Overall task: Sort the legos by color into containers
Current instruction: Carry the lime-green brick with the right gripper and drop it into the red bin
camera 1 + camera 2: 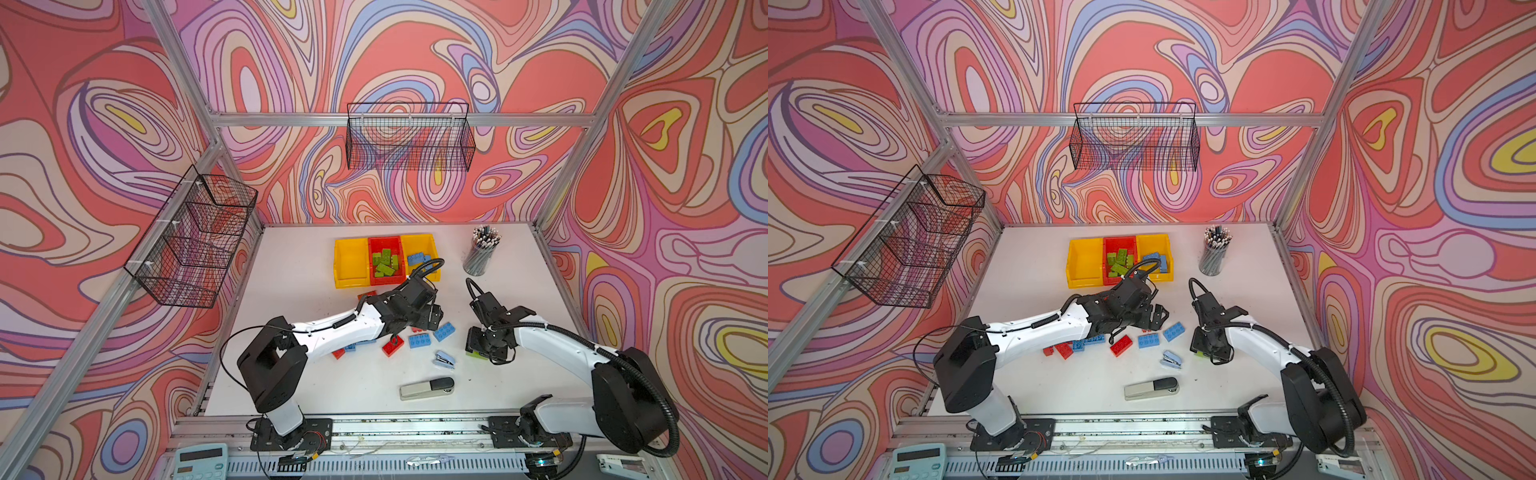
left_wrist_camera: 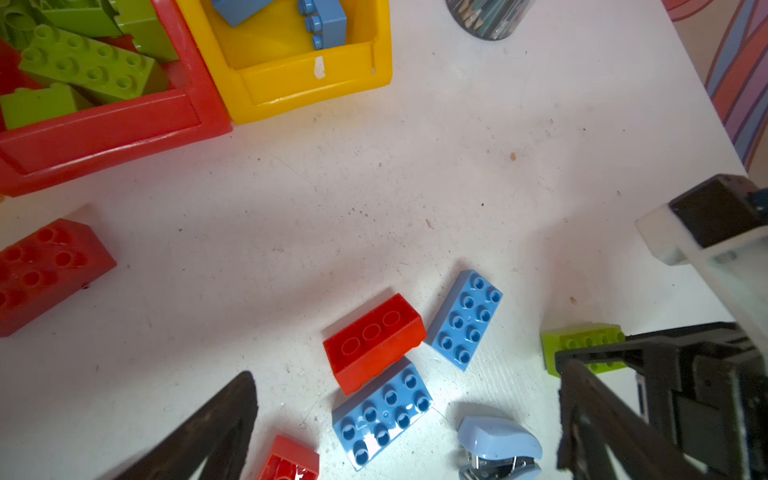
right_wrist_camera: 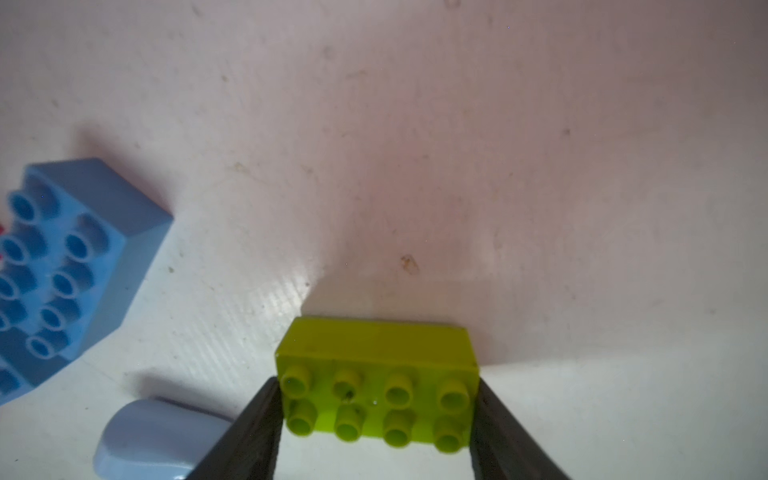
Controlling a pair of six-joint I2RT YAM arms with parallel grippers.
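The green lego should next go up and outward with my right gripper, to be released over the red bin [image 1: 384, 242]. The bin's green legos are outward of my gripper.
Three joined containers stand at the back: a yellow bin [image 1: 349, 262], a red bin [image 1: 384, 242] holding several green legos [image 1: 384, 264], and a yellow bin [image 1: 417, 242] holding blue legos [image 1: 415, 258]. Loose blue legos [image 1: 444, 331] and red legos [image 1: 392, 345] lie mid-table. My left gripper [image 1: 433, 315] [image 2: 407, 374] hangs open above a blue brick [image 2: 382, 411] and a red brick [image 2: 374, 340]. My right gripper [image 1: 478, 353] [image 3: 376, 411] is low on the table, its fingers [image 3: 257, 424] pressed against both ends of a green lego [image 3: 378, 374] [image 2: 582, 340].
A small light-blue stapler [image 1: 444, 359] lies just left of the right gripper, and a grey-and-black stapler [image 1: 427, 388] nearer the front. A mesh pencil cup [image 1: 482, 253] stands back right. Black wire baskets [image 1: 409, 137] [image 1: 195, 237] hang on the walls.
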